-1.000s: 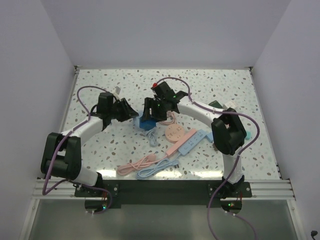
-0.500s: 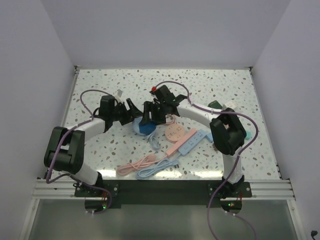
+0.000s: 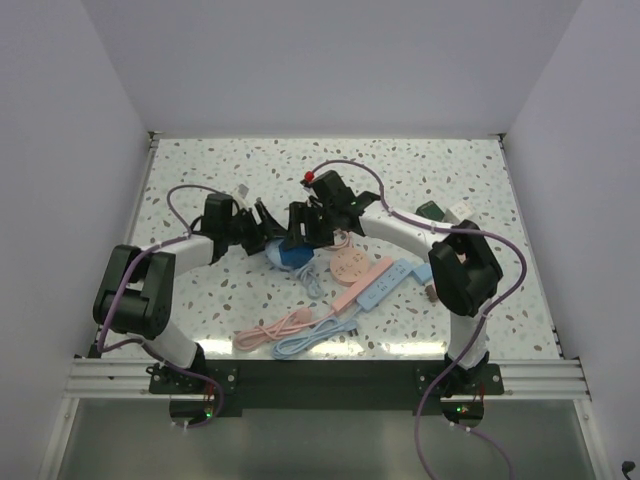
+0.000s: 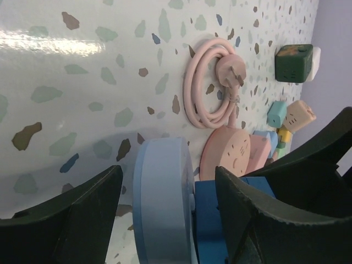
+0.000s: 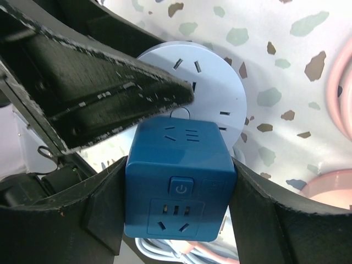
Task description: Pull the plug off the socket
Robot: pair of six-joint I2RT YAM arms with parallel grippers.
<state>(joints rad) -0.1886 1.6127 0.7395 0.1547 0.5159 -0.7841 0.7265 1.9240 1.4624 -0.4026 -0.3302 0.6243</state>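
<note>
My right gripper pulls the plug off next, swings to the tabletop (image 3: 408,211) beside the green cube, which lies to its right in the top view, and releases.
The plug is a dark blue cube adapter (image 5: 179,181), seated in a light blue round socket (image 5: 214,93) that stands on edge on the table. My right gripper (image 5: 179,165) is shut on the cube, one finger on each side. In the top view the cube (image 3: 297,254) and the socket (image 3: 276,252) lie at mid-table between the two arms. My left gripper (image 4: 168,171) is open and straddles the socket disc (image 4: 162,203). There is a gap at its left finger, and its right finger sits by the cube (image 4: 212,220).
A pink round socket (image 3: 348,264) with its coiled pink cable (image 4: 212,82) lies right of the cube. Pink (image 3: 360,284) and blue (image 3: 387,282) power strips and loose cables (image 3: 290,330) lie nearer the front. A green cube (image 3: 430,210) sits at the right.
My left gripper was shut and left of the socket. It has opened and moved right, so its fingers now straddle the disc. The right gripper still holds the cube.
</note>
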